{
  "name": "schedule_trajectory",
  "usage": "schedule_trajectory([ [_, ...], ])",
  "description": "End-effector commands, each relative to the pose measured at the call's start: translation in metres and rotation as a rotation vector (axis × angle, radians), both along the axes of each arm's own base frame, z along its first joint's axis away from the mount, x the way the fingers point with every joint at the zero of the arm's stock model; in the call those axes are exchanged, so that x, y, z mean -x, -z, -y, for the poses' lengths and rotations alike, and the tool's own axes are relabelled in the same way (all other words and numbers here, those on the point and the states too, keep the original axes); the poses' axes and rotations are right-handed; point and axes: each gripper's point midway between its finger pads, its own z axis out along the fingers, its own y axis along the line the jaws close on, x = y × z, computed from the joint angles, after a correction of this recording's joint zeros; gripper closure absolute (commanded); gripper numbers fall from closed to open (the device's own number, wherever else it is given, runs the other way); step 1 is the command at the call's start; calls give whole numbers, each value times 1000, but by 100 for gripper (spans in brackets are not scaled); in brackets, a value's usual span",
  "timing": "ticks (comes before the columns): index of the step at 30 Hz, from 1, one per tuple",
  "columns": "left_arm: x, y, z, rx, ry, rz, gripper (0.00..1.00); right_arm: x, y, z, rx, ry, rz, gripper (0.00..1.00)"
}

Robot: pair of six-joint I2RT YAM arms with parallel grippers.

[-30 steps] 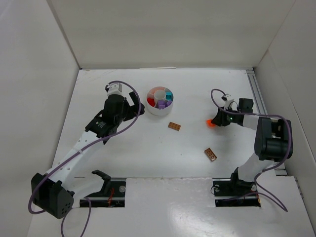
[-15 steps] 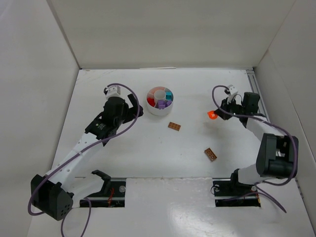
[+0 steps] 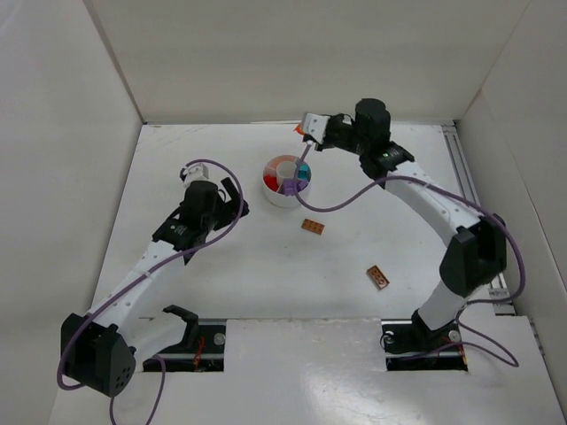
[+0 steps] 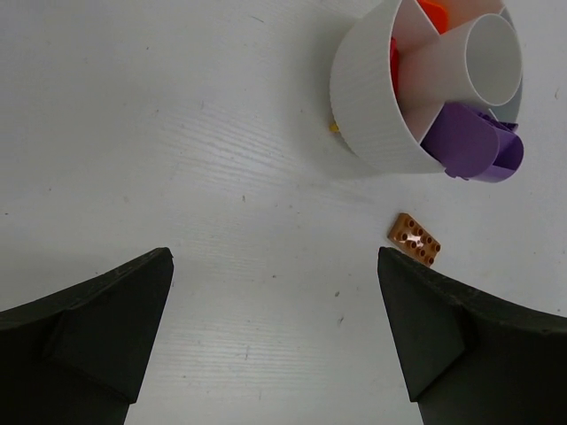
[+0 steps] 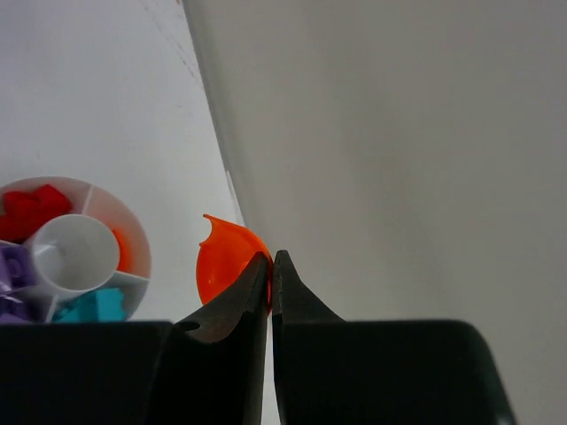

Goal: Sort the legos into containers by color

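I will next lower the orange lego with my right gripper toward the wedge container that holds orange and let it go there, because the wedge container is below and to the left in the top view.
The white round dish [image 3: 271, 192] stands at the back middle of the table, its wedge containers holding red [image 5: 29, 210], purple [image 4: 468, 140] and teal [image 5: 91, 306] legos. My right gripper [image 3: 306, 129] hangs behind the dish near the back wall, shut on an orange rounded lego [image 5: 223, 259]. That gripper [image 5: 271, 264] pinches the piece by its edge. Two brown legos lie on the table: one [image 3: 312, 227] just in front of the dish, the other [image 3: 378, 277] farther right. My left gripper [image 3: 236, 199] stands open left of the dish [image 4: 372, 106], holding nothing.
White walls enclose the table on three sides; the back wall [image 5: 399, 133] is close beside the right gripper. A metal rail [image 3: 462, 168] runs along the table's right edge. The nearer brown lego [image 4: 415, 239] lies just beyond the left gripper's [image 4: 273, 258] right finger.
The right arm swung from the right side of the table to the back, behind the dish, carrying the orange lego. The left gripper drew back slightly from the dish.
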Motion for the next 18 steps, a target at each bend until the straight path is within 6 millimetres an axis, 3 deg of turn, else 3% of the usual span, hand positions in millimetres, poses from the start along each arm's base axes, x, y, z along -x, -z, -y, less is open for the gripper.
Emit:
schedule_trajectory([
  [1, -5, -4, 0, 36, -1, 23, 0, -28, 1, -26, 117, -55, 162, 100],
  [7, -11, 1, -8, 43, -16, 15, 0, -54, 29, -61, 228, -63, 183, 100],
  [12, -20, 23, -6, 44, 8, -49, 0, -65, 68, -90, 290, -121, 130, 100],
  [14, -24, 28, -9, 46, 10, -58, 0, -69, 93, -92, 340, -139, 99, 100],
  [18, -25, 34, -7, 40, 23, -75, 0, -69, 121, -98, 398, -145, 69, 100],
])
